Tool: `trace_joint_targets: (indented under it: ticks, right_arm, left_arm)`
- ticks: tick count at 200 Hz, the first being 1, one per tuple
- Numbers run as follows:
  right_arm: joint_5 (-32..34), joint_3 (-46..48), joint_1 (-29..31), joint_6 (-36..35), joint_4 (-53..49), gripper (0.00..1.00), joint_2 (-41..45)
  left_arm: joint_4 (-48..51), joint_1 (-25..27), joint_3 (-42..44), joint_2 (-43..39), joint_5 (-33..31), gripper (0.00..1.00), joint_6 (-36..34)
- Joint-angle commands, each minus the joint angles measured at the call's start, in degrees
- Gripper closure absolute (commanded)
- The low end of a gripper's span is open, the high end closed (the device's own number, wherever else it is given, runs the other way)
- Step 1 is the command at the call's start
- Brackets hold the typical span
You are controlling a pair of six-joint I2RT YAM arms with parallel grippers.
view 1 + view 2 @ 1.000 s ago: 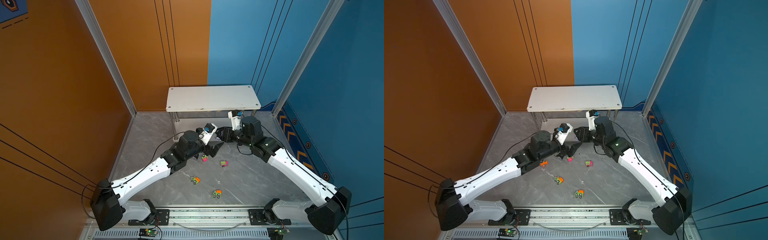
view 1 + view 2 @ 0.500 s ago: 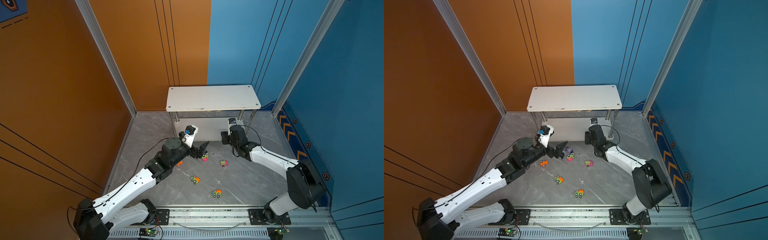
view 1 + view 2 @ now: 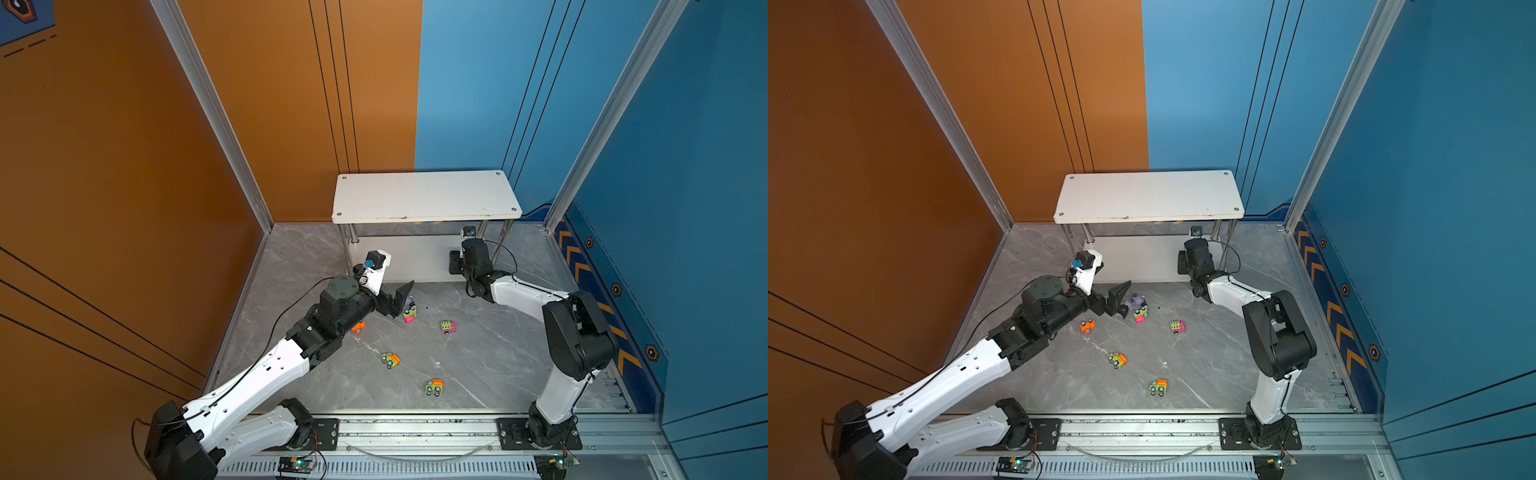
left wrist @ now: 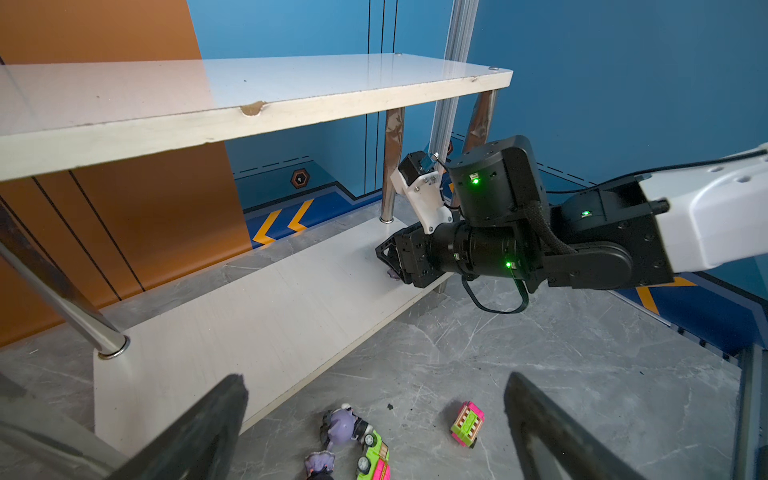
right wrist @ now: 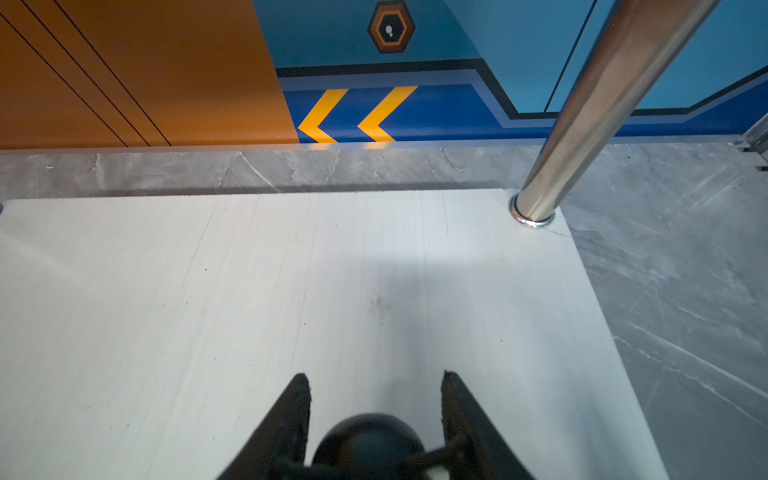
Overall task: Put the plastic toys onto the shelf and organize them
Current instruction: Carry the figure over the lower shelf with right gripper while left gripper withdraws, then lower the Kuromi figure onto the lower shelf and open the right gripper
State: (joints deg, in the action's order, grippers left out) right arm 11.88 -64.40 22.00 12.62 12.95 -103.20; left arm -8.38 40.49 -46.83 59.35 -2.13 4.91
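Next, the right gripper moves down slightly and frees the black round-headed figurine on the bare end of the shelf's lower level by the chrome post (image 3: 454, 277), since that end is close below.
The white shelf (image 3: 424, 195) stands at the back, its top tier bare. My right gripper (image 5: 376, 376) hangs low over the right end of the lower tier (image 5: 291, 291), shut on a dark round-headed figurine (image 5: 368, 436). On the floor in front of the shelf, my left gripper (image 4: 374, 380) stands wide open above two purple figurines (image 4: 343, 424) and a pink-green car (image 4: 374, 457), touching none. A pink-green truck (image 3: 448, 326), an orange car (image 3: 1087, 326) and two green-orange cars (image 3: 390, 359) (image 3: 434, 386) lie scattered on the grey floor.
A chrome post (image 5: 536, 208) rises from the lower tier's back right corner, close to my right gripper. Orange and blue walls close in the sides and back. A metal rail (image 3: 415, 428) runs along the front edge.
My right gripper has swung back and down from the middle to the shelf's lower tier. The left gripper has drawn left, over the purple figurines.
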Motion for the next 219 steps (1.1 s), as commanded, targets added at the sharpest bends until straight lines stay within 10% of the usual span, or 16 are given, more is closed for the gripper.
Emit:
trace_joint_targets:
  ticks: [1,117,219]
  right_arm:
    - [2.0,-2.9,-0.4,-3.2,-3.1,0.94,-1.3]
    - [3.3,-4.1,-0.5,-2.1,-8.0,0.82,-4.6]
    - [5.8,-1.7,1.4,-0.9,-6.2,0.46,-4.2]
  left_arm:
    - [-0.6,-0.5,0.4,0.6,0.1,0.02,1.1]
    - [-0.5,-0.5,-0.7,1.9,0.7,0.02,2.5]
    - [-0.5,-0.6,-1.7,3.1,0.8,0.02,2.1]
